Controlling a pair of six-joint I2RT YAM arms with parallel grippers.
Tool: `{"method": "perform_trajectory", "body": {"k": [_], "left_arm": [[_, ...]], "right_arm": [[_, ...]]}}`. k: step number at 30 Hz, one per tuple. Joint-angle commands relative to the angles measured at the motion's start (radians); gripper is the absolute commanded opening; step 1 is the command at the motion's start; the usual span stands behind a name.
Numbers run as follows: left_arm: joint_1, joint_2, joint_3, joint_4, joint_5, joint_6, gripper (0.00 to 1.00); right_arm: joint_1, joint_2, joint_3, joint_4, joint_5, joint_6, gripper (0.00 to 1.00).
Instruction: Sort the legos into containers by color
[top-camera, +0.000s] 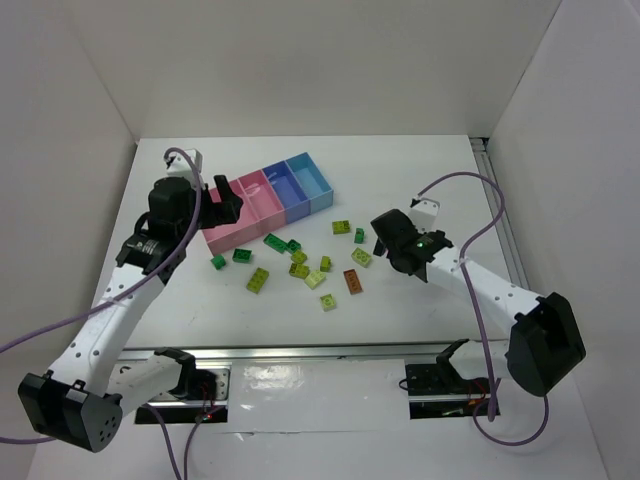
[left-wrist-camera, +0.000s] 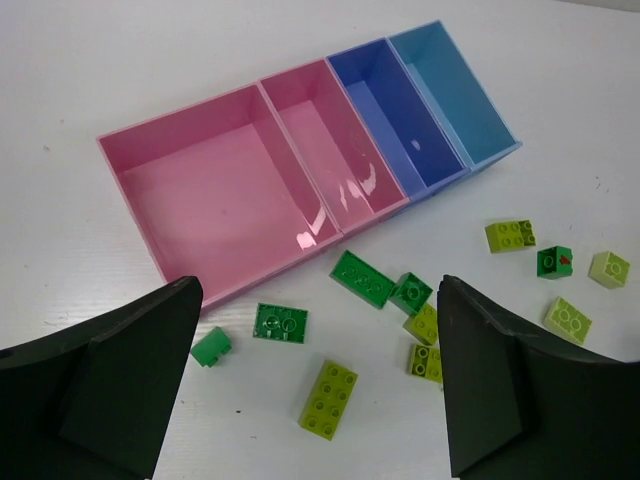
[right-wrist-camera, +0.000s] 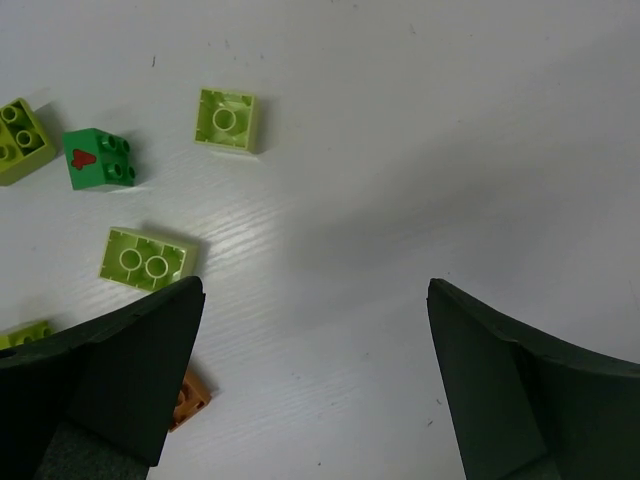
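The left gripper should next move back and down, turning, onto the small dark green brick (top-camera: 218, 262) (left-wrist-camera: 211, 346) at the pink bin's near corner, because the bin's side is close beside that brick.
The containers (top-camera: 266, 200) are a row of four joined bins: two pink (left-wrist-camera: 220, 190), one darker blue (left-wrist-camera: 395, 115), one light blue (left-wrist-camera: 455, 95). All four look empty. The legos lie scattered on the table in front of them: dark green ones (left-wrist-camera: 362, 278), yellow-green ones (left-wrist-camera: 328, 399) and one orange-brown brick (top-camera: 352, 281), which also shows in the right wrist view (right-wrist-camera: 188, 398). My left gripper (top-camera: 225, 205) is open and empty, above the pink bins' near edge. My right gripper (top-camera: 385, 240) is open and empty, to the right of the bricks, over bare table (right-wrist-camera: 315, 285).
White walls enclose the table on the left, back and right. A metal rail (top-camera: 320, 352) runs along the near edge between the arm bases. A dark green brick with a red mark (right-wrist-camera: 98, 158) lies left of the right gripper.
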Motion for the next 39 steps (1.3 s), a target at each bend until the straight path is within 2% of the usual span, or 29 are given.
{"method": "perform_trajectory", "body": {"k": [1, 5, 9, 12, 15, 18, 20, 21, 23, 28, 30, 35, 39], "left_arm": [[0.006, 0.009, 0.058, -0.008, 0.036, -0.024, 1.00], [0.006, 0.061, 0.094, -0.038, 0.116, -0.024, 1.00], [-0.047, 0.109, 0.150, -0.077, 0.034, -0.027, 1.00], [-0.048, 0.162, 0.173, -0.142, 0.049, -0.053, 1.00], [-0.038, 0.182, 0.128, -0.152, 0.096, -0.093, 1.00], [-0.038, 0.169, 0.032, -0.152, 0.066, -0.176, 1.00], [-0.067, 0.169, -0.016, -0.204, 0.005, -0.254, 0.93], [-0.078, 0.169, -0.025, -0.234, -0.073, -0.294, 0.90], [-0.078, 0.169, -0.066, -0.282, -0.100, -0.383, 0.82], [-0.078, 0.169, -0.143, -0.291, -0.181, -0.556, 0.79], [-0.060, 0.202, -0.169, -0.308, -0.209, -0.576, 0.72], [-0.008, 0.251, -0.195, -0.278, -0.220, -0.608, 0.62], [0.073, 0.278, -0.205, -0.213, -0.195, -0.599, 0.60]], "right_arm": [[0.007, 0.016, 0.002, 0.029, 0.016, 0.030, 1.00], [0.007, 0.049, 0.022, 0.008, 0.026, 0.030, 1.00], [0.040, 0.049, 0.022, 0.018, 0.045, 0.013, 1.00], [0.040, 0.049, 0.022, 0.008, 0.045, 0.023, 1.00], [0.040, 0.027, 0.010, 0.008, 0.033, 0.023, 1.00], [0.049, -0.024, -0.041, 0.064, -0.019, -0.016, 1.00], [0.049, -0.064, -0.064, 0.086, -0.045, -0.028, 1.00], [0.049, -0.073, -0.073, 0.086, -0.045, -0.039, 1.00], [0.049, -0.093, -0.082, 0.098, -0.057, -0.039, 1.00], [0.049, -0.093, -0.073, 0.098, -0.066, -0.048, 1.00], [0.049, -0.093, -0.073, 0.098, -0.077, -0.048, 1.00], [0.049, -0.082, -0.073, 0.098, -0.077, -0.068, 1.00], [0.049, -0.073, -0.073, 0.080, -0.077, -0.068, 1.00]]}}
